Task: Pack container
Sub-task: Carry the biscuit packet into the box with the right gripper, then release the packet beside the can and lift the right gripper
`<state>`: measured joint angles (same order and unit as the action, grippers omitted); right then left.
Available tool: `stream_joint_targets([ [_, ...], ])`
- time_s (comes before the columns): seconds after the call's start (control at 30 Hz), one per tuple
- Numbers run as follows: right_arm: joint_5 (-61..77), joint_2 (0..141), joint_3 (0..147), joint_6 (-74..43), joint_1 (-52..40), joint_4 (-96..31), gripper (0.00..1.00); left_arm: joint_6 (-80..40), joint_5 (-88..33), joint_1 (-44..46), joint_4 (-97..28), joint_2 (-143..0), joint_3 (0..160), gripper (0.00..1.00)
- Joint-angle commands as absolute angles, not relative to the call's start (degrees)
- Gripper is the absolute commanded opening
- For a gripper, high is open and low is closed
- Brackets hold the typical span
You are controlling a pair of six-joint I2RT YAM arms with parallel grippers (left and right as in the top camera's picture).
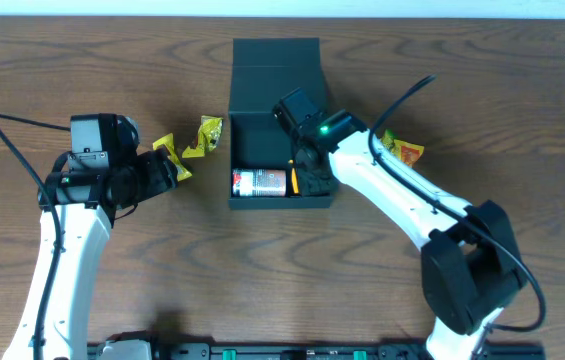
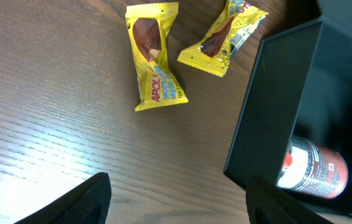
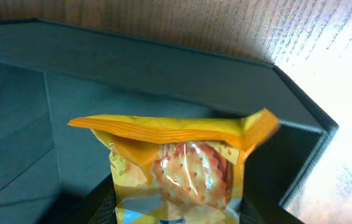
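Note:
Next, my right gripper should move down deeper into the container, shifting toward the can, and release the packet there, as the red can leaves room beside its end.
The dark teal container stands at the table's middle, its flap lid folded back. A red can lies inside it. My right gripper reaches into the box, shut on a yellow cracker packet near the container's inner wall. My left gripper is open over bare wood, left of the box. Two yellow snack packets lie just beyond its fingers. The box's outer wall and the can show at the right of the left wrist view.
Another yellow packet lies on the wood right of the box, partly behind the right arm. A black rail runs along the table's front edge.

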<state>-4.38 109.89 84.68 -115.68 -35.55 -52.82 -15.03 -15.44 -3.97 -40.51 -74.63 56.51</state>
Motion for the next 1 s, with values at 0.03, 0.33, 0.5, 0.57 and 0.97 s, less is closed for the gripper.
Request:
stream_joint_targets([
  [0.03, -5.17, 110.41, 84.51, -116.31, -36.05, -52.86, 0.02, -14.98, -15.05, -4.21, -40.66, -74.13, 56.14, 0.71],
  [0.33, -2.74, 110.76, 84.51, -117.23, -36.88, -51.94, 0.02, -14.76, -15.03, -4.21, -40.71, -74.13, 56.14, 0.70],
  [0.5, -3.27, 110.76, 84.51, -117.40, -37.10, -52.01, 0.02, -14.76, -15.03, -4.21, -40.66, -74.13, 56.14, 0.71],
  [0.57, -3.51, 110.93, 84.51, -117.40, -37.10, -51.99, 0.02, -14.79, -15.03, -4.21, -40.66, -74.13, 56.14, 0.71],
  [0.97, -3.92, 112.64, 84.51, -117.38, -36.93, -50.54, 0.20, -14.76, -15.03, -4.21, -40.66, -74.13, 56.14, 0.71],
])
